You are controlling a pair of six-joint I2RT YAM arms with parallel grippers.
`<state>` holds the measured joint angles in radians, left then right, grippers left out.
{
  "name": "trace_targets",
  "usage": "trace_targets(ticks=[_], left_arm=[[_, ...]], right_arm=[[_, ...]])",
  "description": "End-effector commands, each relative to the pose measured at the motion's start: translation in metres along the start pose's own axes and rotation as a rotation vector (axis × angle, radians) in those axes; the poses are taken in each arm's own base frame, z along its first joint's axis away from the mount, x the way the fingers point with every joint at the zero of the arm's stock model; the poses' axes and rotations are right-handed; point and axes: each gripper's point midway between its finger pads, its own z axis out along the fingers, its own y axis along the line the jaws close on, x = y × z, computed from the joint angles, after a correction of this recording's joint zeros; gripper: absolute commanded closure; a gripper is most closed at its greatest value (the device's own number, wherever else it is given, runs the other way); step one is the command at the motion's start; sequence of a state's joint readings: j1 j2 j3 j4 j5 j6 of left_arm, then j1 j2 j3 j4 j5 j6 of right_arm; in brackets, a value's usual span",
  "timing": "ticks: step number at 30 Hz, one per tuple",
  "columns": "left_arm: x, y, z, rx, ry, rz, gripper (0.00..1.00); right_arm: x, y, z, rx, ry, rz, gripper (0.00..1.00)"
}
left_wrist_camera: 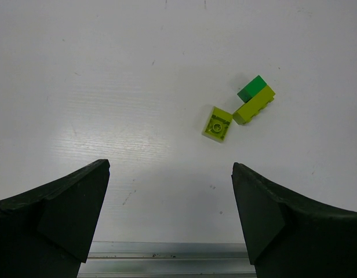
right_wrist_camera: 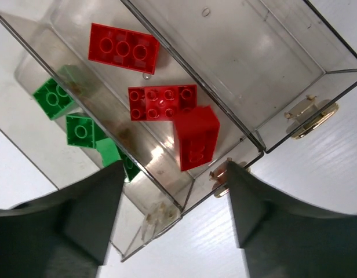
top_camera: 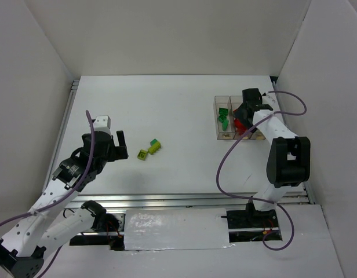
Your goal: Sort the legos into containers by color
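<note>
The left gripper moves to its right in the top view and down next, fingers straddling the small yellow-green lego, which lies below it that way.
The three joined clear containers (top_camera: 220,103) stand at the back right. In the right wrist view the left bin (right_wrist_camera: 28,69) holds green legos (right_wrist_camera: 53,97). The middle bin holds three red legos; one (right_wrist_camera: 197,137) lies tilted by the near end wall. The third bin (right_wrist_camera: 242,52) shows no brick. My right gripper (right_wrist_camera: 174,174) hangs open over the bins' near end, nothing between its fingers. On the table lie a yellow-green square lego (left_wrist_camera: 217,124) and a yellow-green brick (left_wrist_camera: 254,105) touching a dark green one (left_wrist_camera: 252,88). My left gripper (left_wrist_camera: 170,191) is open, just short of them.
An aluminium rail (left_wrist_camera: 167,252) runs along the table's near edge under the left gripper. White walls enclose the table on three sides. The right arm's purple cable (top_camera: 236,150) loops over the table beside the bins.
</note>
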<state>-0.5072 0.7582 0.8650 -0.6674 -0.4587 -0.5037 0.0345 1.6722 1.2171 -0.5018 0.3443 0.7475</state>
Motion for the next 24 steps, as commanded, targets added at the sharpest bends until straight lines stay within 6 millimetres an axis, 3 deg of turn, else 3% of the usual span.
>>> trace_targets(ticks=[1, 7, 8, 10, 11, 12, 13, 14, 15, 16, 17, 18, 20, 22, 24], left_arm=[[-0.018, -0.002, -0.006, 0.0, -0.041, -0.032, 0.01], [-0.018, -0.001, -0.004, -0.013, -0.037, -0.043, 0.0], [-0.016, 0.0, -0.003, -0.019, -0.029, -0.046, 0.0], [-0.017, 0.0, -0.003, -0.022, -0.023, -0.075, 0.0], [-0.015, -0.004, -0.001, -0.008, -0.012, -0.085, 0.0], [-0.014, -0.007, 0.0, 0.002, -0.007, -0.106, 0.0], [-0.012, -0.01, 0.002, 0.009, 0.002, -0.124, 0.01], [-0.004, -0.01, 0.006, 0.001, 0.018, -0.165, 0.0], [-0.004, -0.017, 0.011, 0.025, 0.01, -0.191, 0.0], [0.001, -0.021, 0.016, 0.04, 0.016, -0.207, 0.01], [0.017, -0.026, 0.026, 0.053, 0.064, -0.22, 0.0], [0.017, -0.032, 0.033, 0.07, 0.057, -0.231, 0.01], [0.036, -0.039, 0.051, 0.069, 0.124, -0.202, 0.0], [0.042, -0.044, 0.068, 0.056, 0.15, -0.165, 0.01], [0.042, -0.047, 0.078, 0.053, 0.149, -0.15, 0.0]], right_arm=[[-0.019, 0.002, -0.018, -0.026, -0.061, 0.029, 0.18], [-0.033, 0.015, -0.052, -0.129, -0.089, 0.041, 0.17], [-0.037, 0.018, -0.065, -0.162, -0.106, 0.046, 0.16], [-0.027, 0.029, -0.082, -0.236, -0.085, 0.02, 0.14], [-0.027, 0.035, -0.1, -0.293, -0.097, 0.015, 0.14], [-0.01, 0.048, -0.112, -0.369, -0.067, -0.028, 0.03], [-0.002, 0.056, -0.124, -0.422, -0.06, -0.053, 0.0], [0.002, 0.062, -0.143, -0.487, -0.072, -0.07, 0.0], [0.026, 0.073, -0.157, -0.541, -0.046, -0.125, 0.0], [0.035, 0.078, -0.167, -0.572, -0.041, -0.161, 0.0], [0.043, 0.082, -0.179, -0.605, -0.033, -0.189, 0.0], [0.065, 0.089, -0.192, -0.648, 0.009, -0.248, 0.0], [0.087, 0.092, -0.204, -0.693, 0.048, -0.321, 0.0], [0.107, 0.093, -0.223, -0.774, 0.081, -0.379, 0.01], [0.123, 0.087, -0.225, -0.814, 0.111, -0.397, 0.0]])
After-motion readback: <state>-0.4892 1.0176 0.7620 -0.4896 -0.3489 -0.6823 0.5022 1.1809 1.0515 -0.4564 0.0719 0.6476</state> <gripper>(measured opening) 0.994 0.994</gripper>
